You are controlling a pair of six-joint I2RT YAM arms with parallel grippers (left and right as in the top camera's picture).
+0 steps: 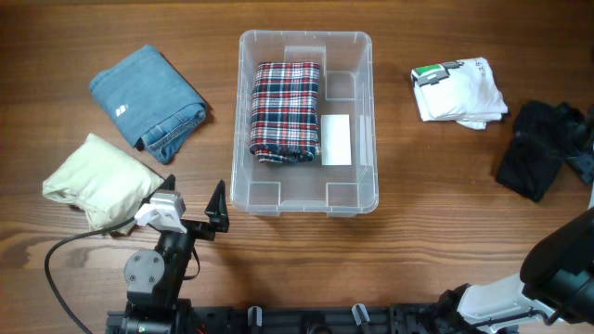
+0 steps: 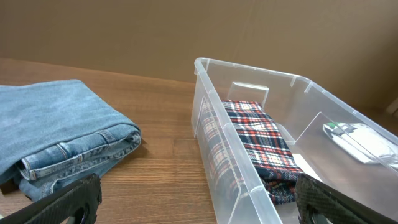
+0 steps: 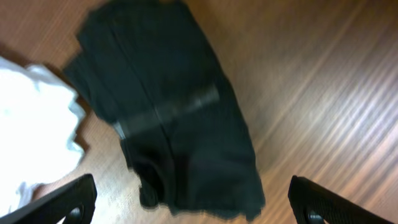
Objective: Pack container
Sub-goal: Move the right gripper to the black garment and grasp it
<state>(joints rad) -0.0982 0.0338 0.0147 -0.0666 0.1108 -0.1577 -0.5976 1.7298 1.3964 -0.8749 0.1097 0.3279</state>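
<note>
The right gripper moves toward the white shirt next, then lowers onto the middle of the black garment [image 1: 538, 148] [image 3: 171, 114], because it lies flat below my open fingers.
The clear container [image 1: 305, 36] stands in the middle of the table with a white label [image 1: 336, 139] on its base. A folded red, white and navy plaid shirt [image 1: 286, 111] lies in its left half. In the left wrist view the container [image 2: 249, 66] is ahead on the right, with the plaid shirt [image 2: 258, 140] inside. My left gripper [image 2: 199, 202] is open and empty, well above the table by the container's near left corner [image 1: 192, 208]. My right gripper [image 3: 193, 199] is open and empty above a black garment [image 3: 174, 118], at the table's right edge [image 1: 574, 132].
Folded blue jeans [image 1: 148, 100] and a cream garment [image 1: 100, 181] lie left of the container. A folded white shirt [image 1: 459, 90] with a green tag lies to its right, next to the black garment [image 1: 531, 153]. The jeans also show in the left wrist view [image 2: 59, 134].
</note>
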